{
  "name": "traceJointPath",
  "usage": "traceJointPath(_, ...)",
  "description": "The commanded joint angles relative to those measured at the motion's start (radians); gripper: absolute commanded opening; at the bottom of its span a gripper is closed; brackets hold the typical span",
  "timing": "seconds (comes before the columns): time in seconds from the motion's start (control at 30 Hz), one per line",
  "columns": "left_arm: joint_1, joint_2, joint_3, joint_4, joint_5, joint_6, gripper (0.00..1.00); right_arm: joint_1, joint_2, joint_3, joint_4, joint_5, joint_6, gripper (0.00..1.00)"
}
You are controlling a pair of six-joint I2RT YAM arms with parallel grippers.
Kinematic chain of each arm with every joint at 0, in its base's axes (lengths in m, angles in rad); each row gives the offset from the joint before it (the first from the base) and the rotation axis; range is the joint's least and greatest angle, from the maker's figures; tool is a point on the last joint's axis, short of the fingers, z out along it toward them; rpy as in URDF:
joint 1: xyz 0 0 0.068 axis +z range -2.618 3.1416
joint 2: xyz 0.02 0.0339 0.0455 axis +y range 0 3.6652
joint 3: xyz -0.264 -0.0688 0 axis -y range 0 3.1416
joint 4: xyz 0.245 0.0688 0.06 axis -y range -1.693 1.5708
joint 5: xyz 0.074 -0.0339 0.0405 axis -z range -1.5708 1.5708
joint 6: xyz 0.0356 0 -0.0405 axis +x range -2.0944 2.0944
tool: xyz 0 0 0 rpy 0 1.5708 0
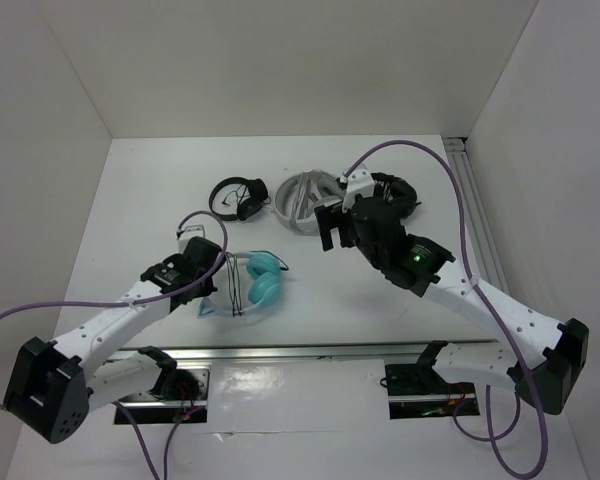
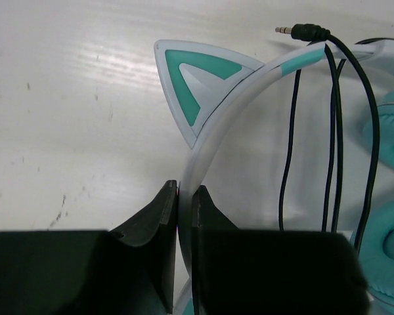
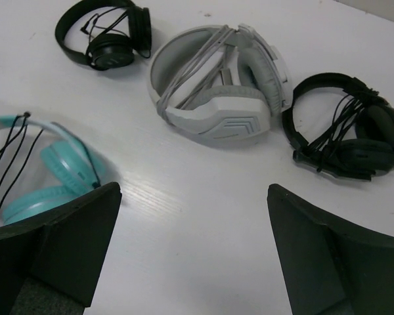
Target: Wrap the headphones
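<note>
Next, my left gripper moves outward and down to release the headband [image 2: 217, 131] on the bare tabletop, since that spot lies below and outward of its shut fingers.
The teal headphones [image 1: 262, 280] lie left of centre on the table, ear cups to the right, thin black cable [image 2: 333, 131] looped across the pale mint headband [image 2: 217, 131]. The jack plug [image 2: 301, 30] sticks out past the band. One cat ear [image 2: 194, 82] shows in the left wrist view. My left gripper [image 2: 184, 197] is shut on the headband; it also shows in the top view [image 1: 212, 262]. My right gripper [image 1: 335, 228] hangs open and empty above the table, right of the teal headphones [image 3: 52, 177].
Small black headphones [image 1: 239, 196] lie at the back. White-grey headphones [image 1: 308, 200] lie beside them, and another black pair [image 1: 397, 190] lies to their right. An aluminium rail [image 1: 477, 215] runs along the right wall. White walls close in the table.
</note>
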Motion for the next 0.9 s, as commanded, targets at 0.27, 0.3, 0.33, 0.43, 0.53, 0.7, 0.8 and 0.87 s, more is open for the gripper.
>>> traceJointPath(0.27, 0.237, 0.184, -0.045, 0.516, 0.279, 0.223, 0.0, 0.118, -0.025, 0.013, -0.036, 0.033, -0.007, 1.0)
traceJointPath(0.3, 0.237, 0.184, -0.045, 0.499, 0.255, 0.223, 0.0, 0.129, -0.025, 0.004, -0.036, 0.043, -0.007, 1.0)
traceJointPath(0.33, 0.237, 0.184, -0.045, 0.499, 0.255, 0.223, 0.0, 0.129, -0.025, 0.004, -0.024, 0.043, -0.007, 1.0)
traceJointPath(0.43, 0.248, 0.16, -0.054, 0.476, 0.213, 0.161, 0.02, 0.138, -0.025, 0.004, -0.013, 0.043, -0.007, 1.0)
traceJointPath(0.53, 0.259, 0.15, -0.054, 0.436, 0.164, 0.122, 0.11, 0.147, -0.025, -0.014, -0.002, 0.034, 0.002, 1.0)
traceJointPath(0.7, 0.259, 0.186, -0.022, 0.317, 0.035, -0.016, 0.49, 0.167, -0.025, -0.014, -0.013, 0.034, 0.011, 1.0)
traceJointPath(0.8, 0.259, 0.161, -0.031, 0.326, 0.035, -0.036, 0.82, 0.176, -0.036, 0.021, -0.042, 0.045, 0.011, 1.0)
traceJointPath(0.87, 0.259, 0.132, -0.042, 0.35, 0.058, -0.025, 1.0, 0.185, -0.049, 0.036, -0.074, 0.056, 0.022, 1.0)
